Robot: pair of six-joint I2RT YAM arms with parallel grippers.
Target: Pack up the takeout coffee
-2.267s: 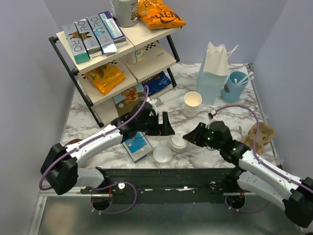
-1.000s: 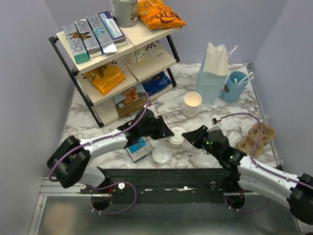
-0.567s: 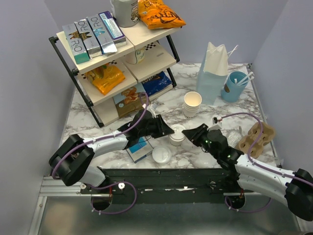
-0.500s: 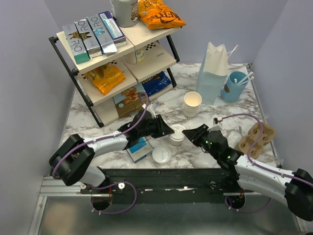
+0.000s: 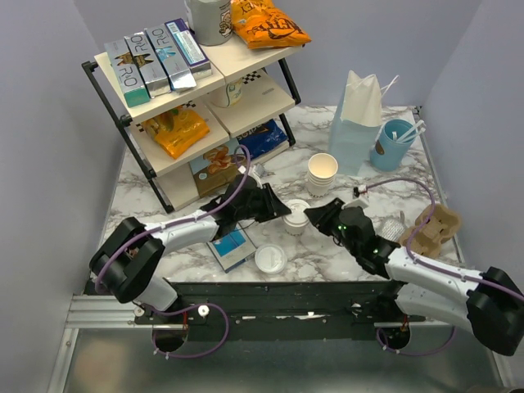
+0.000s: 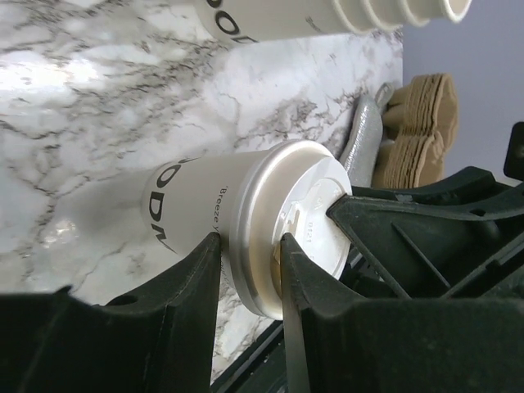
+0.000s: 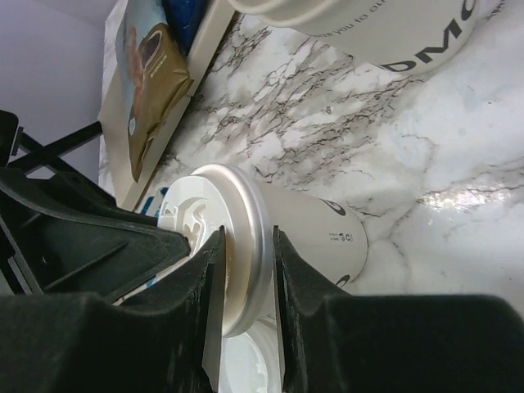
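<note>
Next, my right gripper should go outward and to the left in the top view, toward the tabletop before the snack shelf, and release, since open marble shows there.
The takeout coffee point(image 5: 295, 216), a cream paper cup with a white sip lid, is held between my two grippers near the middle of the marble table point(image 5: 368, 188). My left gripper point(image 5: 283, 214) comes in from the left and is shut on the lid's rim. In the left wrist view the left gripper point(image 6: 250, 241) pinches that rim of the takeout coffee point(image 6: 188, 205). My right gripper point(image 5: 314, 223) comes in from the right and is shut on the same rim. The right wrist view shows the right gripper point(image 7: 248, 235) clamping the lid of the takeout coffee point(image 7: 319, 237).
A loose white lid point(image 5: 270, 259) and a blue box point(image 5: 231, 246) lie near the front edge. A stack of lidless cups point(image 5: 322, 174), a blue paper bag point(image 5: 357, 123) and a blue tumbler point(image 5: 394, 143) stand behind. A cardboard cup carrier point(image 5: 434, 225) is at the right, a snack shelf point(image 5: 196, 90) at the back left.
Both grippers, now closed on the lid, have carried the cup away from the front edge toward the table's middle, leaving the loose lid behind.
</note>
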